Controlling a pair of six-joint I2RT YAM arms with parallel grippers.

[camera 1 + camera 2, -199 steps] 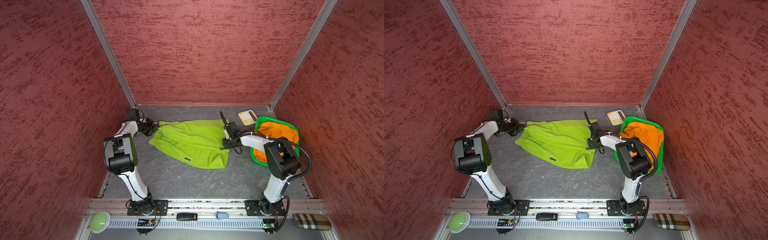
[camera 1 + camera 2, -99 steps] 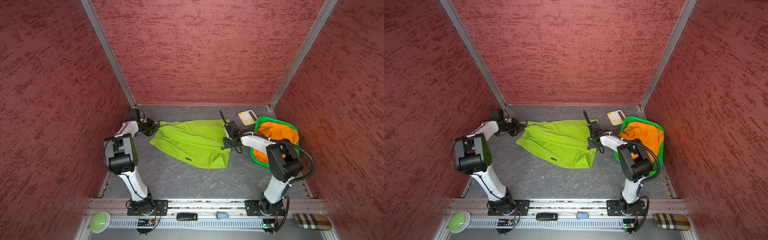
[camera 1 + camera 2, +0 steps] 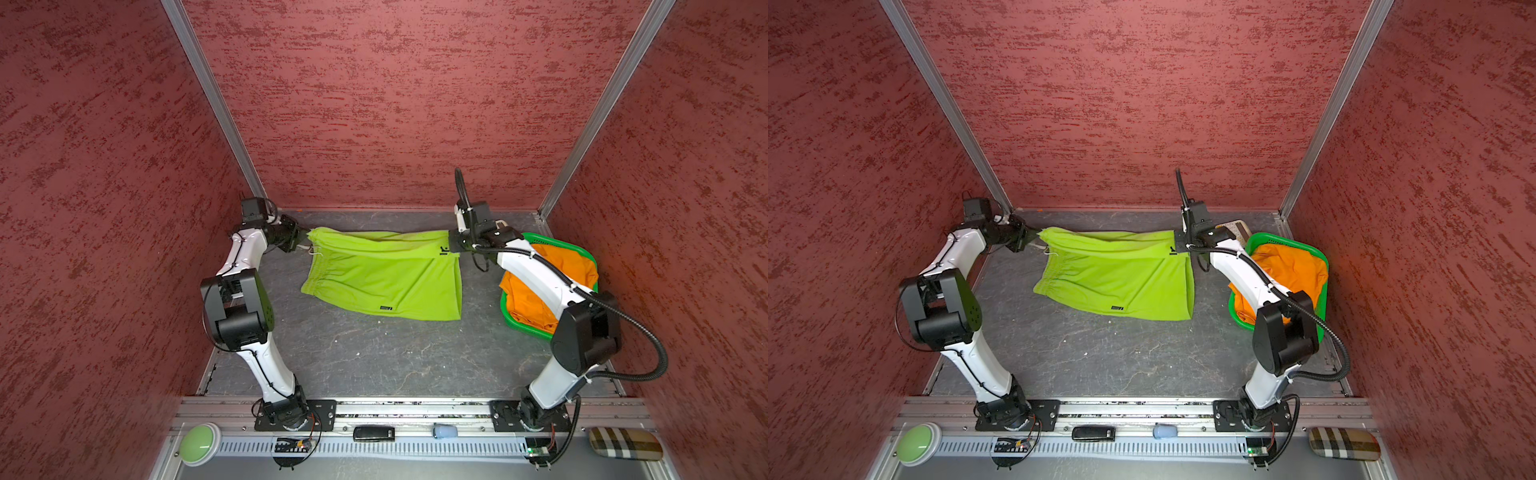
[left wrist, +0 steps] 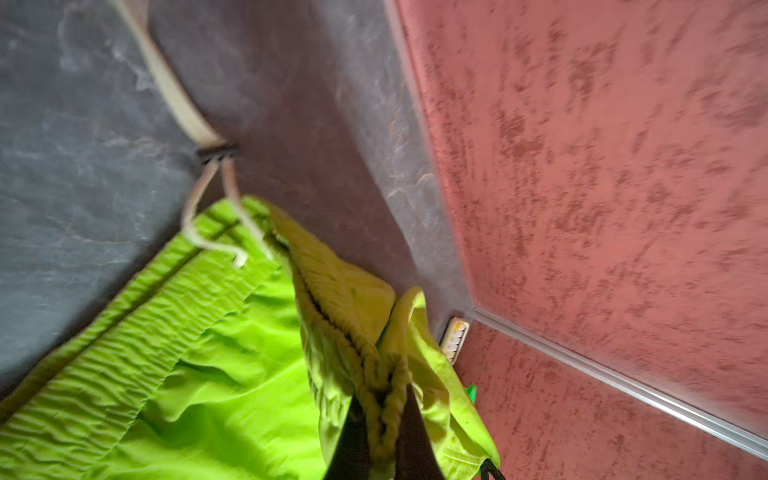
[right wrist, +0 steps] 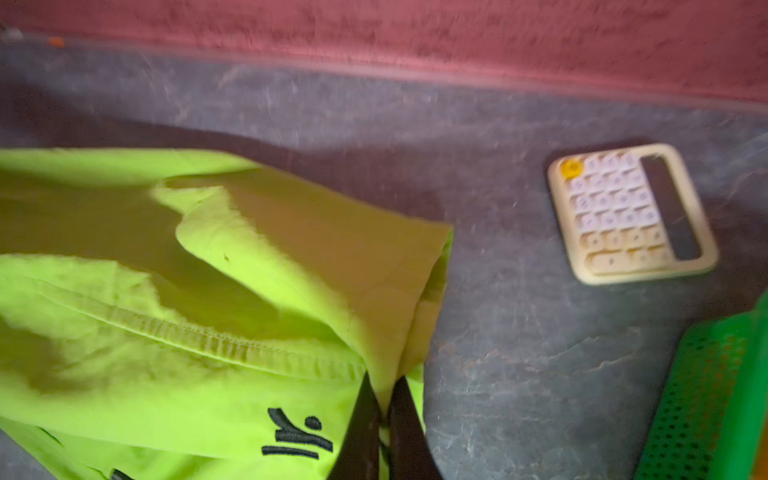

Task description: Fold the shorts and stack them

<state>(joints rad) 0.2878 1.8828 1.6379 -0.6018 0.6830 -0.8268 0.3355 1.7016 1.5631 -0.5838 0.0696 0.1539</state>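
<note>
The robot's right gripper needs to pull the raised leg hem of the shorts back and down to the grey floor by the basket to let go of it.
The lime green shorts (image 3: 386, 274) (image 3: 1121, 278) hang stretched between my two grippers near the back wall, and their lower part rests on the grey floor. My left gripper (image 3: 305, 239) (image 4: 384, 399) is shut on the gathered waistband corner, beside the white drawstring (image 4: 208, 232). At the other end, my right gripper (image 3: 453, 247) (image 5: 384, 399) is shut on a leg hem corner next to a black logo (image 5: 297, 434). Orange shorts (image 3: 557, 266) (image 3: 1291, 270) lie bunched in the green basket (image 3: 552, 245) on the right, partly behind my right arm.
A cream calculator (image 5: 627, 212) (image 3: 1235, 227) lies at the back right by the basket (image 5: 715, 395). Red walls close in the back and both sides. On the front rail sit a green button (image 3: 200, 444), a black device (image 3: 373, 433) and a plaid case (image 3: 625, 444).
My right gripper has risen and moved toward the back wall with the hem corner. The shorts' upper edge is now pulled taut between both grippers. The left gripper has risen less.
</note>
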